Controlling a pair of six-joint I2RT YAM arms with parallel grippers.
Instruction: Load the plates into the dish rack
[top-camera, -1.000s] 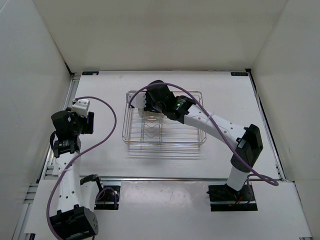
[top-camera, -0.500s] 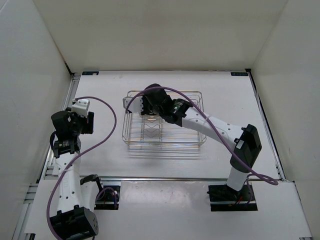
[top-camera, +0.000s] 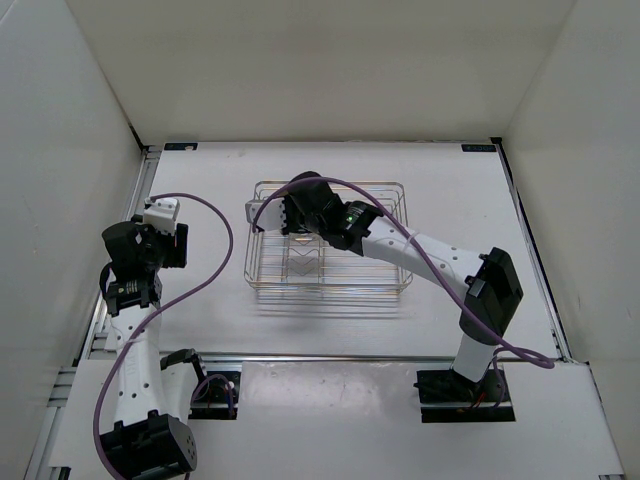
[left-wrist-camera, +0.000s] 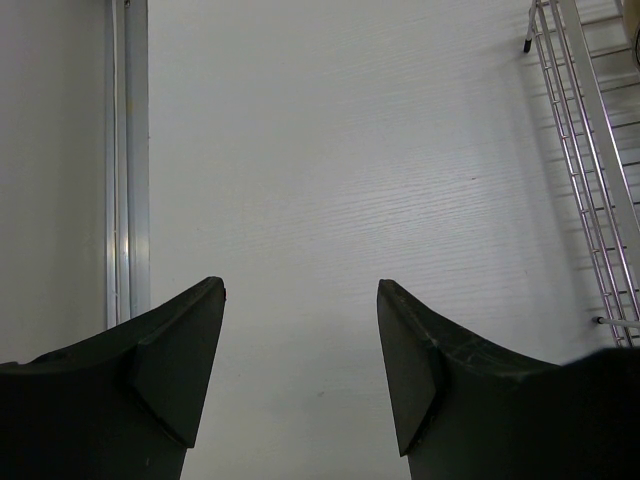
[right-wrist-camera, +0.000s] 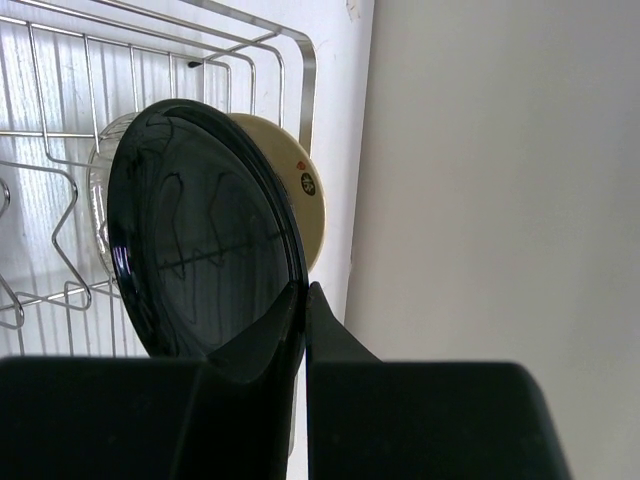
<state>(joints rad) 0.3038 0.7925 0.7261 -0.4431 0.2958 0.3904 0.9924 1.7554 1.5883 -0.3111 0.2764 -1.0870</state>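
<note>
My right gripper will next move back and lower the black plate (right-wrist-camera: 200, 240) among the rack's bent wire dividers to release it, as the tan-yellow plate already fills the rack's far part.
My right gripper (right-wrist-camera: 305, 290) is shut on the rim of the glossy black plate (right-wrist-camera: 200, 240) and holds it upright on edge over the left end of the chrome dish rack (right-wrist-camera: 290, 60). Behind the black plate stands a tan-yellow plate (right-wrist-camera: 305, 195). A translucent beige plate (right-wrist-camera: 100, 200) shows at its left edge. In the top view the right gripper (top-camera: 290, 212) is over the rack's (top-camera: 385, 285) far left part. My left gripper (left-wrist-camera: 300, 290) is open and empty above bare table, left of the rack (left-wrist-camera: 590, 200). I cannot make out the off-white plate.
White walls enclose the table on three sides. A metal rail (left-wrist-camera: 125, 160) runs along the table's left edge beside my left gripper. The right arm and its purple cable (top-camera: 400, 215) stretch across the rack's right half.
My right gripper has carried the black plate a little farther and to the left over the rack. The left arm has not moved.
</note>
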